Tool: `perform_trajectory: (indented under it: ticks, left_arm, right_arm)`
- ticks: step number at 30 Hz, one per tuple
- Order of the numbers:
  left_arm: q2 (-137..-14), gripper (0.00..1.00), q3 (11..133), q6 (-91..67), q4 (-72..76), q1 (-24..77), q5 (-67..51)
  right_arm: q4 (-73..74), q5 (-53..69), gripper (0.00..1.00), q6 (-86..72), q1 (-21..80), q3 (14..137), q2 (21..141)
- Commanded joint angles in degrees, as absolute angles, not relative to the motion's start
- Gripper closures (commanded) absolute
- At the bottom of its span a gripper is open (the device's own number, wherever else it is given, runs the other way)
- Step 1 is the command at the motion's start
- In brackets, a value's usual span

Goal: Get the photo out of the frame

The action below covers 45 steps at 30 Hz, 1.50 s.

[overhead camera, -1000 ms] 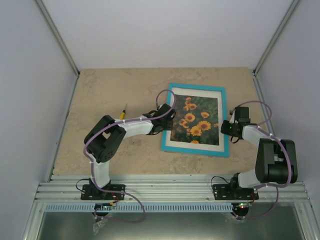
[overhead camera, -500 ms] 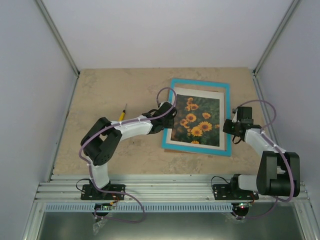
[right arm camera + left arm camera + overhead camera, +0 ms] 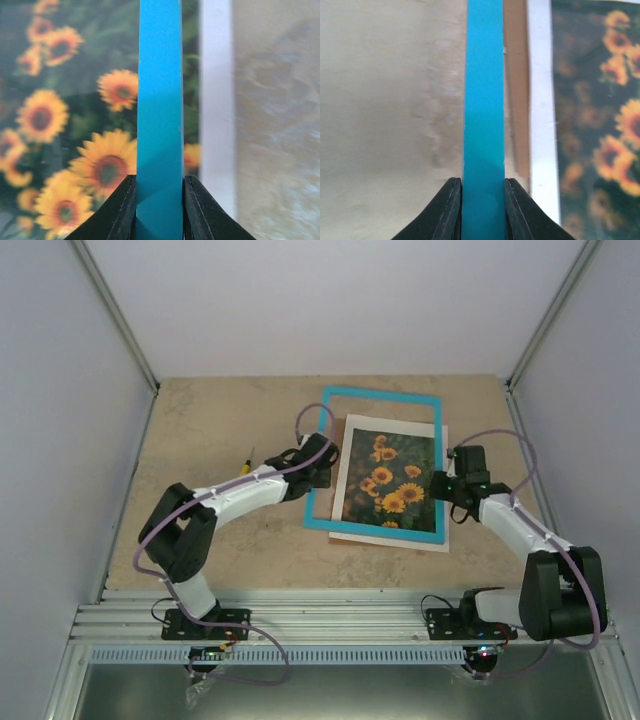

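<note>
My right gripper will next carry the bar left in the top view, off the photo (image 3: 392,475), lower it to bare tabletop by the screwdriver and release it.
The turquoise frame (image 3: 380,393) is held off the table, shifted left and toward the back of the sunflower photo (image 3: 392,475). The photo lies flat in its white mat (image 3: 349,480) on a brown backing board (image 3: 385,538). My left gripper (image 3: 322,462) is shut on the frame's left bar (image 3: 483,100), with the table and the mat's edge (image 3: 541,100) below. My right gripper (image 3: 440,485) is shut on the right bar (image 3: 160,90), which crosses above the photo (image 3: 75,100). The frame's right bar and near bar overlap the print in the top view.
A yellow-handled screwdriver (image 3: 246,462) lies on the beige table (image 3: 220,420) just beyond my left forearm. White walls with metal corner posts close in the table on three sides. A metal rail runs along the near edge.
The frame has moved left and toward the back wall, coming away from the photo, mat and backing, which stay on the table. Both arms travelled left with it.
</note>
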<state>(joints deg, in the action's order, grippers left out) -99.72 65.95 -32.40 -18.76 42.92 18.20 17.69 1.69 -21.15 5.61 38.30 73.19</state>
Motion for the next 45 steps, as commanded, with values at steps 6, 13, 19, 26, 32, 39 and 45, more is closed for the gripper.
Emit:
perform_trajectory:
  ticks: [6, 13, 19, 26, 32, 39, 45]
  left_arm:
    - [-90.12, 0.92, 65.41, -30.76, -29.87, 34.33, 25.49]
    - [-85.39, 0.92, 64.89, -29.56, -37.41, 26.71, 26.63]
    - [-83.58, 0.92, 65.33, -26.35, -41.70, 21.09, 29.74]
    - [-83.45, 0.94, 62.13, -22.95, -39.84, 13.79, 30.02]
    - [-85.64, 0.94, 60.56, -19.94, -36.70, 7.98, 31.97]
    - [-93.91, 0.91, 62.48, -19.80, -34.75, 0.92, 27.63]
    - [-101.10, 0.94, 64.27, -20.46, -34.65, -5.59, 26.45]
  right_arm:
    - [11.97, 4.60, 1.00, -29.69, 23.92, 50.32, 83.14]
    - [9.72, 4.84, 1.00, -32.94, 35.36, 63.21, 96.91]
    - [8.13, 5.43, 0.99, -35.71, 41.22, 71.40, 105.32]
    - [6.31, 5.91, 0.99, -39.59, 46.28, 78.06, 112.99]
    - [5.71, 5.50, 1.00, -43.50, 51.03, 83.42, 119.01]
    - [3.58, 3.86, 0.99, -47.80, 54.91, 84.22, 122.53]
    - [2.11, 4.42, 0.99, -50.18, 56.91, 83.76, 123.91]
